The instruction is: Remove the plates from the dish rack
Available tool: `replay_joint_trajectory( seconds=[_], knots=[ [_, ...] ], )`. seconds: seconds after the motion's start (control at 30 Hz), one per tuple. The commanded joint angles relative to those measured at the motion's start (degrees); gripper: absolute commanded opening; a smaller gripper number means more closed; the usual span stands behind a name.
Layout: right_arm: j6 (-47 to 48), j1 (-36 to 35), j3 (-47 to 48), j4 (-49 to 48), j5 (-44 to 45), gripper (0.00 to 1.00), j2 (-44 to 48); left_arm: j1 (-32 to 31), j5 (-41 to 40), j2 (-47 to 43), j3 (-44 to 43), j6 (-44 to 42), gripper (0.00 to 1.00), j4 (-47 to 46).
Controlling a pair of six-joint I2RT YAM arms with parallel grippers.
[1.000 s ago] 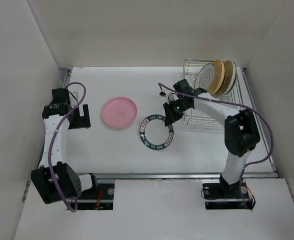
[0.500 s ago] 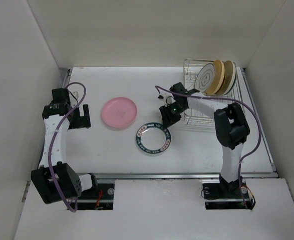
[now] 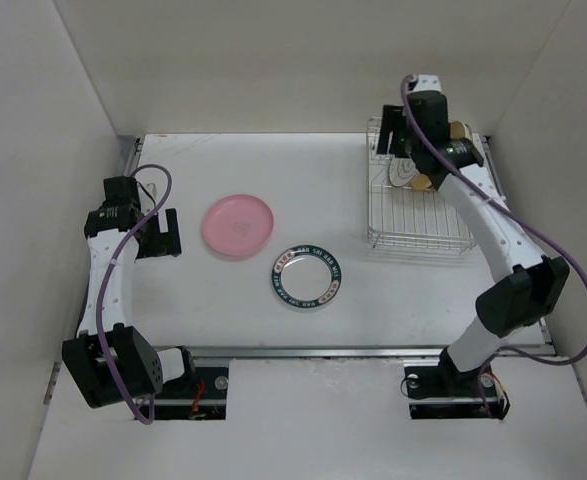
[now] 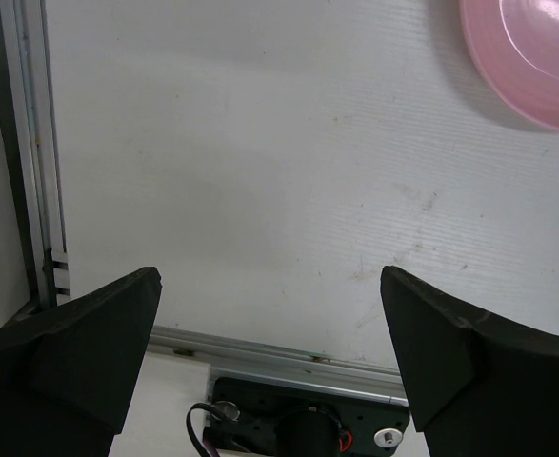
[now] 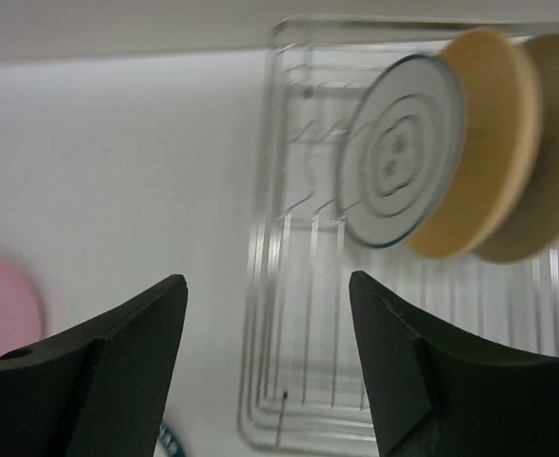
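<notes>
The white plate with the thin dark rim [image 3: 401, 172] [image 5: 401, 162] is standing at the open end of the row, so the robot's right gripper will go down toward it next, with its fingers on either side of the plate's upper edge.
Two plates lie flat on the table: a pink plate [image 3: 238, 226] [image 4: 536, 57] and a white plate with a dark green rim [image 3: 307, 278]. The silver wire dish rack [image 3: 413, 225] [image 5: 289, 381] stands at the back right. In its slots stand a white plate with a thin dark rim [image 5: 401, 162] [image 3: 401, 172], a tan-yellow plate [image 5: 484, 143] and a cream plate [image 5: 550, 133]. My right gripper [image 3: 388, 135] [image 5: 268, 286] hovers open and empty above the rack's left end. My left gripper [image 3: 163, 233] [image 4: 268, 276] is open and empty left of the pink plate.
White walls close in the table on the left, back and right. An aluminium rail [image 3: 373, 350] [image 4: 260, 347] runs along the near edge. The right arm [image 3: 493, 235] arches over the rack and hides most of the racked plates from above.
My right gripper opened and left the green-rimmed plate flat on the table, then swung up and back to above the rack. The left arm has not moved.
</notes>
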State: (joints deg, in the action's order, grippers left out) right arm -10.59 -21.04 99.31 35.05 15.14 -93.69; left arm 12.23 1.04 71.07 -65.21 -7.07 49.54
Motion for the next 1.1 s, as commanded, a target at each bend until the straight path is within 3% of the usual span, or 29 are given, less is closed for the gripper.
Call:
replay_joint_trajectory(
  seconds=[0.0,0.27,0.63,0.67,0.8,0.9,1.0,1.07],
  knots=[
    [-5.84,4.50,3.34,-1.04,14.74,0.73,-5.44,0.34,0.37,-1.63,0.35,-0.66,1.00,0.47],
    [-8.92,12.68,10.98,-0.33,9.92,0.70,-14.93,0.34,0.37,-1.63,0.35,-0.66,1.00,0.47],
    [-11.30,15.68,15.04,-0.33,5.27,0.66,-24.52,0.34,0.37,-1.11,0.35,-0.66,1.00,0.47],
    [-11.30,15.68,15.65,-1.03,4.21,0.63,-25.65,0.34,0.37,-1.11,0.35,-0.66,1.00,0.99],
    [-10.50,15.68,16.36,-2.52,2.27,0.33,-26.81,0.34,0.37,-1.11,0.35,-0.66,1.00,1.00],
    [-10.50,15.68,15.83,-3.32,2.27,0.32,-25.50,0.34,0.37,-1.11,0.35,-0.66,1.00,1.00],
    [-9.98,15.68,15.83,-3.32,4.28,0.21,-24.88,0.34,0.90,-1.11,0.35,-0.66,1.00,1.00],
    [-9.19,15.68,15.83,-3.32,4.98,0.08,-24.35,0.34,0.90,-1.11,0.35,-0.66,1.00,1.00]
  ],
)
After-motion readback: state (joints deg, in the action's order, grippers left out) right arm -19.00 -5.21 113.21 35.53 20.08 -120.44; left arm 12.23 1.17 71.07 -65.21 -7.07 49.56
